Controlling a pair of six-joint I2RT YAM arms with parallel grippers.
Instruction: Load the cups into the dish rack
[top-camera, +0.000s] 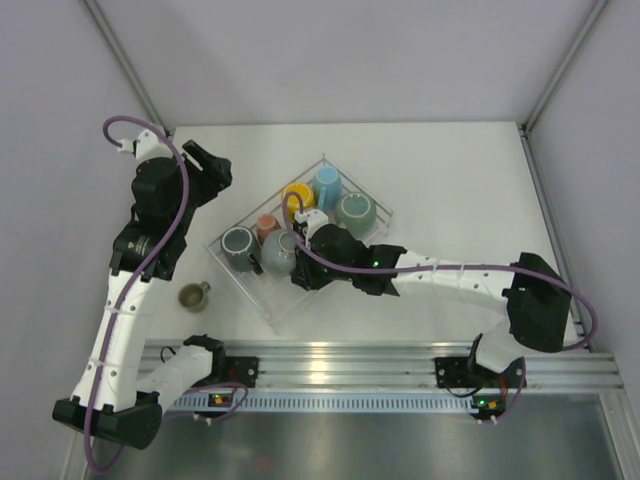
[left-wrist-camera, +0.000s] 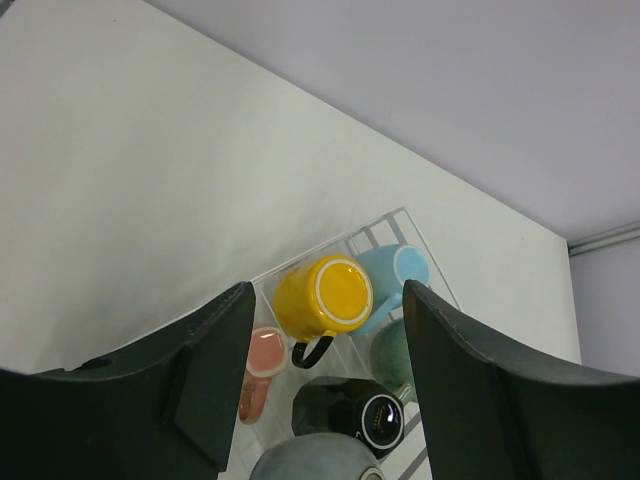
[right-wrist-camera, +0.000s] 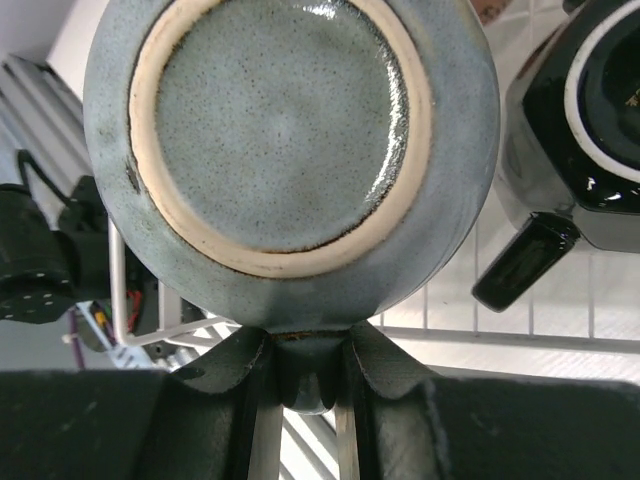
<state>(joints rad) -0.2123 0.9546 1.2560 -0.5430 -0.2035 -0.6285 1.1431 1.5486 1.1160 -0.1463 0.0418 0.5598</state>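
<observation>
I will lower my right gripper with the grey-blue mug into the free space in the rack and release the mug's handle, because the bare bottom of the rack shows beside the black mug (right-wrist-camera: 590, 130).
The clear dish rack (top-camera: 292, 305) lies mid-table. In it are yellow (top-camera: 296, 197), light blue (top-camera: 327, 183), teal-green (top-camera: 355, 211), salmon pink (top-camera: 266, 227) and dark grey-green (top-camera: 238, 247) mugs. My right gripper (top-camera: 300, 266) is shut on the handle (right-wrist-camera: 305, 385) of an upside-down grey-blue mug (right-wrist-camera: 290, 140), over the rack's near side. A black mug (right-wrist-camera: 590, 130) lies beside it. A small olive mug (top-camera: 194, 295) stands on the table, left of the rack. My left gripper (top-camera: 210, 165) is open and empty, above the table at the far left, apart from the rack.
The left wrist view looks between its fingers (left-wrist-camera: 215, 370) down on the yellow mug (left-wrist-camera: 325, 297), black mug (left-wrist-camera: 355, 415) and salmon mug (left-wrist-camera: 262, 360). An aluminium rail (top-camera: 350, 362) runs along the near edge. Walls and frame posts close in the table's sides.
</observation>
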